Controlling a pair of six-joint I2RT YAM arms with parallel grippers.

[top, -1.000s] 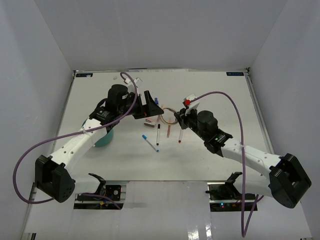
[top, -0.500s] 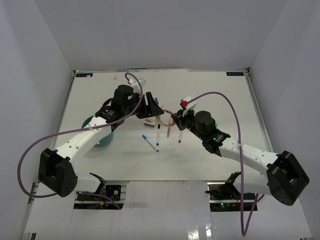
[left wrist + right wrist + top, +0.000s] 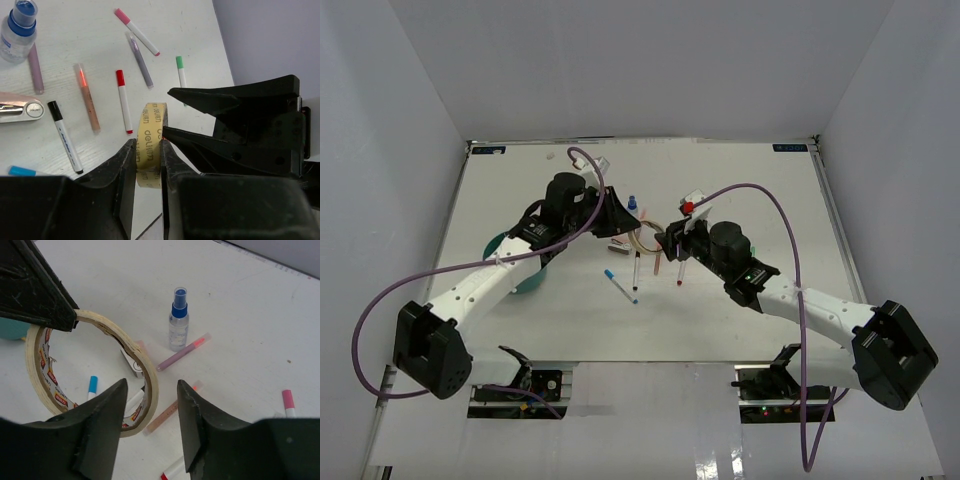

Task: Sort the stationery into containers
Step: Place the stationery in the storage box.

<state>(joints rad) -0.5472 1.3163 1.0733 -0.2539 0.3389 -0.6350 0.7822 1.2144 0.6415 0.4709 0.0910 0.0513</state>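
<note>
The left gripper carries the ring to the left in the top view and down to the teal cup [image 3: 525, 278] next and releases, with my right gripper open.
A tan ring of tape [image 3: 150, 127] hangs above the table, pinched edge-on by my left gripper [image 3: 148, 150], which is shut on it. My right gripper [image 3: 150, 390] is open, with the ring's [image 3: 131, 351] other side passing loosely between its fingers. From above, the two grippers meet over the table's middle at the ring [image 3: 645, 240]. Pens lie scattered below: red-capped [image 3: 123, 100], black-capped [image 3: 65, 137], pink [image 3: 136, 31], grey [image 3: 140, 60]. The blue-capped bottle [image 3: 178, 320] stands upright. The teal cup [image 3: 525, 278] sits under my left arm.
A pink-white block [image 3: 20, 107] lies by the black pen. A blue-capped pen [image 3: 620, 285] and a red-tipped one [image 3: 680, 272] lie nearer the bases. A green-capped pen [image 3: 181, 70] lies below my right gripper. Purple cables arc over both arms.
My left gripper has closed on the tape ring. My right gripper, shut on the ring before, has opened and let go. The left arm shifted slightly toward the right arm.
</note>
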